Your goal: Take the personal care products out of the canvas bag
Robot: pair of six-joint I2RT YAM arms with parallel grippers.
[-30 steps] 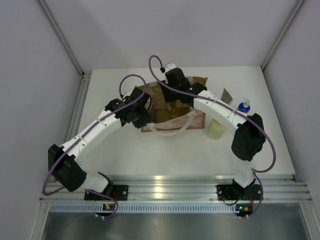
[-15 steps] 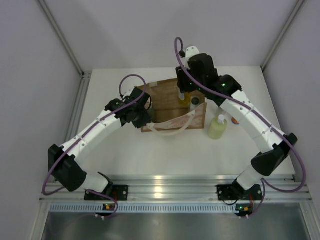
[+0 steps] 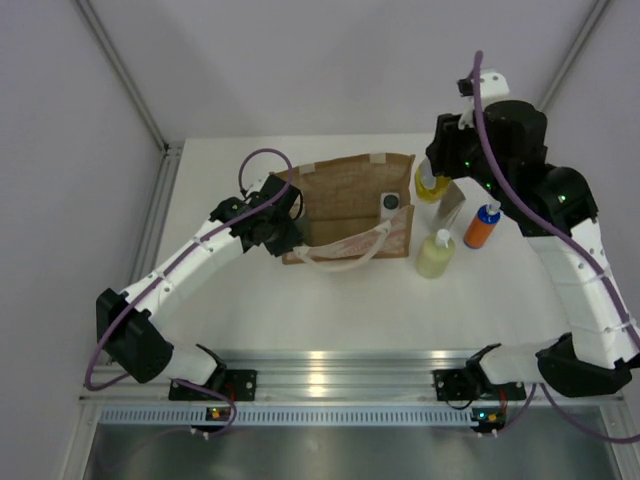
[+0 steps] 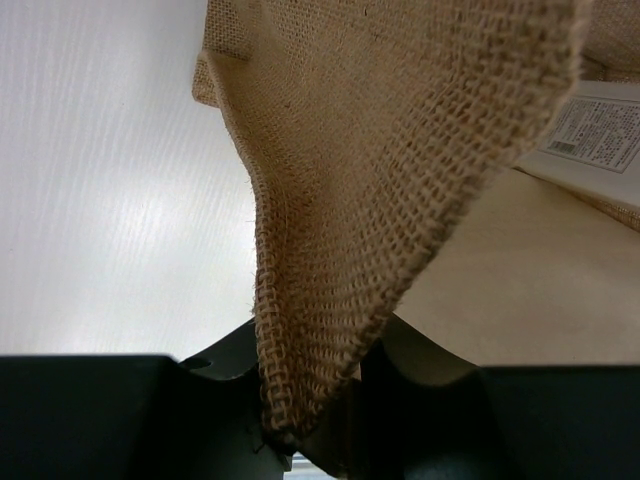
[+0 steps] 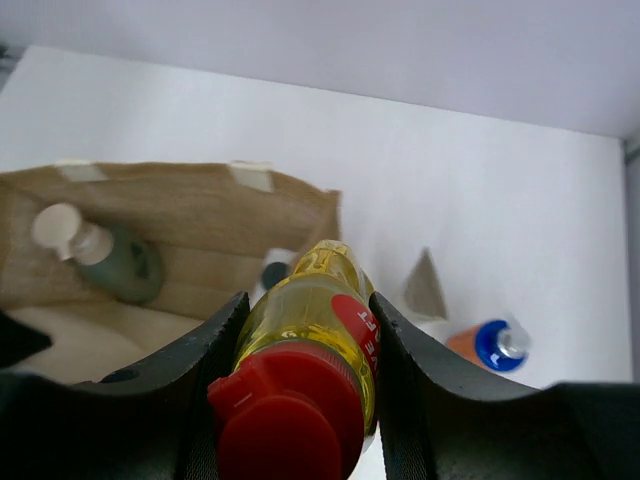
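Observation:
My right gripper will move back and down to the bare spot beside the pale-yellow bottle, because the open tabletop there leaves room to let go of the amber bottle (image 5: 312, 365).
The brown canvas bag (image 3: 345, 195) stands open at mid-table. My left gripper (image 3: 281, 228) is shut on the bag's left edge, and the woven fabric (image 4: 330, 250) is pinched between its jaws (image 4: 300, 375). My right gripper (image 3: 432, 176) is shut on the amber red-capped bottle (image 5: 312, 365) and holds it in the air just right of the bag. The grey cylinder with a pale cap (image 5: 112, 262) and the white square dark-capped bottle (image 3: 390, 204) are inside the bag. The pale-yellow bottle (image 3: 436, 255), the orange-blue bottle (image 3: 482, 226) and the upright squeeze tube (image 3: 453, 198) are on the table right of the bag.
White rope handles (image 3: 345, 255) hang over the bag's near side. Grey walls close in the table on the left, back and right. The aluminium rail (image 3: 330, 375) with both arm bases runs along the near edge.
My right gripper has lifted the amber bottle out of the bag and carried it right, past the bag's right end. The left gripper has kept its hold on the bag edge.

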